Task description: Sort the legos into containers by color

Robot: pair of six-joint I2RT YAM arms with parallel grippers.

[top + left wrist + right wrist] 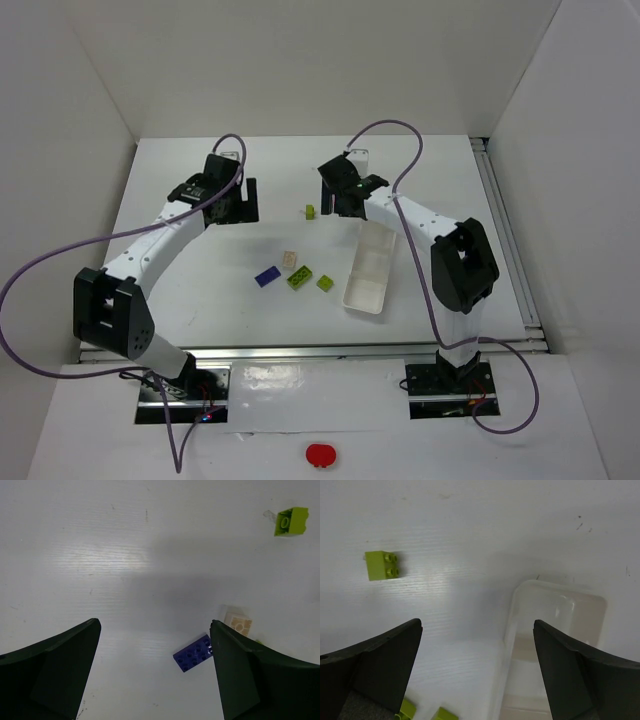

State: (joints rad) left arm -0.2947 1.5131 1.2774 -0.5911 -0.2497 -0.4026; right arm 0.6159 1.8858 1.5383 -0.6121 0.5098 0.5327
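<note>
My right gripper moves to the left in the top view and down around the far lime brick (pixel 310 212) (pixel 382 565) next, because it lies alone, clear of the group.
Five legos lie on the white table: a lime one (pixel 312 211) far back, a cream one (pixel 290 260), a dark blue one (pixel 267 276) and two more lime ones (pixel 299 279) (pixel 325 283). The white tray of containers (pixel 352 292) sits to their right with nothing visible inside. My left gripper (pixel 235 212) hovers open behind the group; its wrist view shows the blue brick (pixel 194 653) by the right finger, the cream brick (pixel 238 624) and a lime brick (pixel 291 521). My right gripper (pixel 349 205) stands open over the tray's far end (pixel 512 615), with the far lime brick (pixel 382 565) to its left.
White walls close in the table on the left, back and right. A metal rail (pixel 505 240) runs along the table's right edge. Purple cables loop over both arms. A red button (pixel 320 456) sits on the near ledge.
</note>
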